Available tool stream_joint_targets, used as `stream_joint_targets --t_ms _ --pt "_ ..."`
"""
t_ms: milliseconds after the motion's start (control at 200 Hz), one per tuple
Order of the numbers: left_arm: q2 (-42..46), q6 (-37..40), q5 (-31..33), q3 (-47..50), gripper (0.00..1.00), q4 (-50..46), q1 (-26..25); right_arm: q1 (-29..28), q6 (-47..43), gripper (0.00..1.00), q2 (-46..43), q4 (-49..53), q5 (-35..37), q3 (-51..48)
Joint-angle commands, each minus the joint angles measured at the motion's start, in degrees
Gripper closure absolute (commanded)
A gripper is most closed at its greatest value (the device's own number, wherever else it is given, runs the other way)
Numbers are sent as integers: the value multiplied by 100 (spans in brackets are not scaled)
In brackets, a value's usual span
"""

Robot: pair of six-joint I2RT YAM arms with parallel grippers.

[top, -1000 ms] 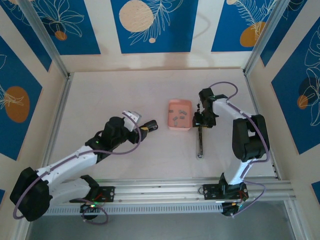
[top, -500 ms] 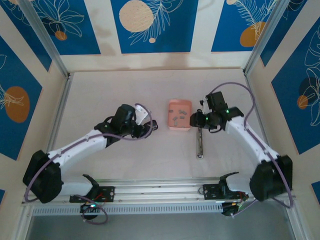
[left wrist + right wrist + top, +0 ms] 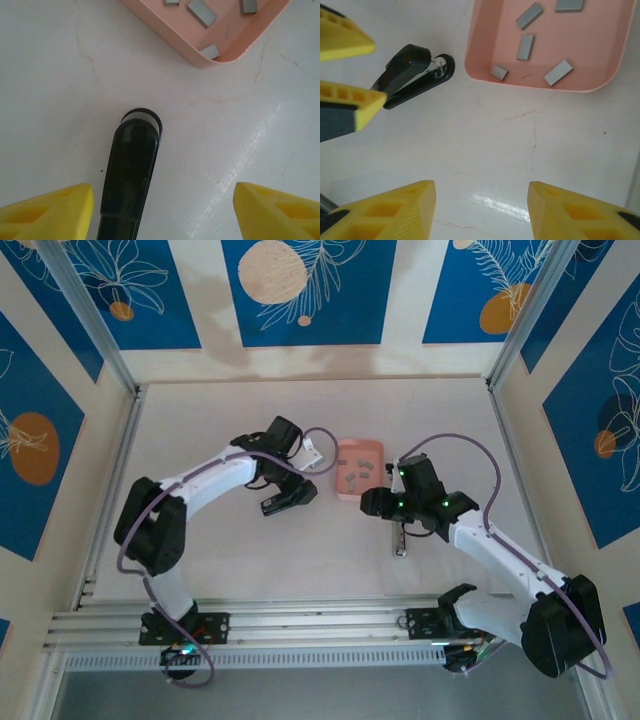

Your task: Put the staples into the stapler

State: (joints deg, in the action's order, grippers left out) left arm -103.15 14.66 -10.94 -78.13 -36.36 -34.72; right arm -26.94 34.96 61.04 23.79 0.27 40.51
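Observation:
The black stapler (image 3: 288, 498) is closer to one yellow finger than to the other, so the left gripper will next lower over the stapler and shift sideways before it closes.
The black stapler (image 3: 288, 498) (image 3: 412, 67) lies on the table left of the pink tray (image 3: 345, 452). My left gripper (image 3: 292, 486) hangs over it, open. In the left wrist view the stapler (image 3: 131, 170) lies between the yellow fingers, close to the left one, with my left gripper (image 3: 164, 200) gripping nothing. Several grey staples (image 3: 355, 476) (image 3: 202, 12) (image 3: 525, 46) lie loose in the tray (image 3: 480, 45). My right gripper (image 3: 373, 503) (image 3: 481, 192) is open over bare table just in front of the tray.
A thin dark bar (image 3: 400, 536) lies on the table to the right of my right gripper. The left gripper's yellow fingers (image 3: 350, 100) stand at the left of the right wrist view, straddling the stapler's rear. A corner of the tray (image 3: 172, 32) sits beyond the stapler's nose.
The left arm has swung round towards the back, its gripper staying over the stapler. The right gripper has left the thin bar and moved left and nearer, to just in front of the tray.

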Motion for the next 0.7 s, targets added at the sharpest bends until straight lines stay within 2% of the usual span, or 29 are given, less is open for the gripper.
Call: stream_joint_targets --t_ms 0,220,495,695 --pt "-391 390 -167 -439 27 -658 38 -84 173 48 -281 -66 79 -220" --pt "-736 612 153 -587 35 -478 38 -116 319 48 -741 -121 113 -533" --pt "-1052 721 165 -607 42 -277 35 -110 378 49 -1095 -3 175 -701" --pt "-1120 854 150 -581 57 -191 36 -120 363 51 -1287 94 213 -720"
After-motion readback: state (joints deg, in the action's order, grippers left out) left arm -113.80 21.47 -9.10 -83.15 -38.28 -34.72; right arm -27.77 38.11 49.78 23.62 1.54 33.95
